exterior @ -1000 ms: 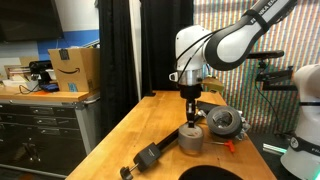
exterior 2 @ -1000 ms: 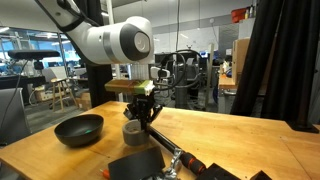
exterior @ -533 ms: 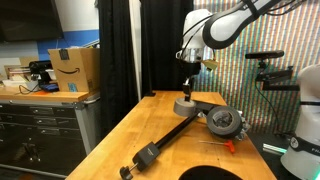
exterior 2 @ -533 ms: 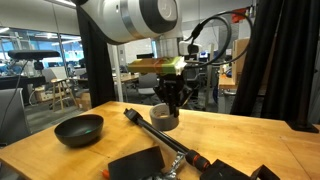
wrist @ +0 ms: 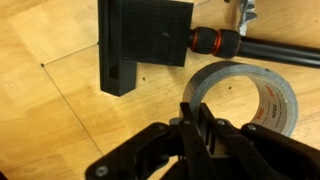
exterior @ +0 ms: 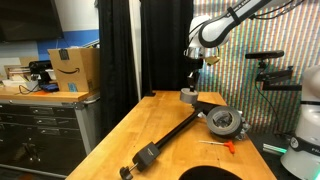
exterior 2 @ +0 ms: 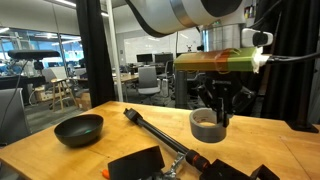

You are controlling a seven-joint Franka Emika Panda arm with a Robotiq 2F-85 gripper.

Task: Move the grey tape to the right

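Observation:
Next I need to carry the grey tape [exterior 2: 207, 126] outward, lower it clear of the black bar tool and release it, since bare wood lies outward of and below my gripper.
The grey tape [exterior 2: 207, 126] is a thick dull grey roll with a wide hole. My gripper [exterior 2: 215, 112] is shut on its wall, one finger inside the hole and one outside. It holds the roll a little above the wooden table [exterior 2: 110, 140]. In an exterior view the tape [exterior: 189, 97] hangs under the gripper [exterior: 191, 89] near the table's far end. In the wrist view the roll [wrist: 272, 88] lies right of the closed fingers [wrist: 195, 112], with wood beneath.
A long black bar tool [exterior: 175, 130] [exterior 2: 150, 128] lies across the table. A round grey-and-black gadget [exterior: 224, 121] sits beside it. A black bowl [exterior 2: 78, 128] and a flat black box [exterior 2: 135, 165] [wrist: 145, 40] also lie on the table.
My gripper has carried the tape up off the table and along it, rightward in one exterior view and toward the far end in the other.

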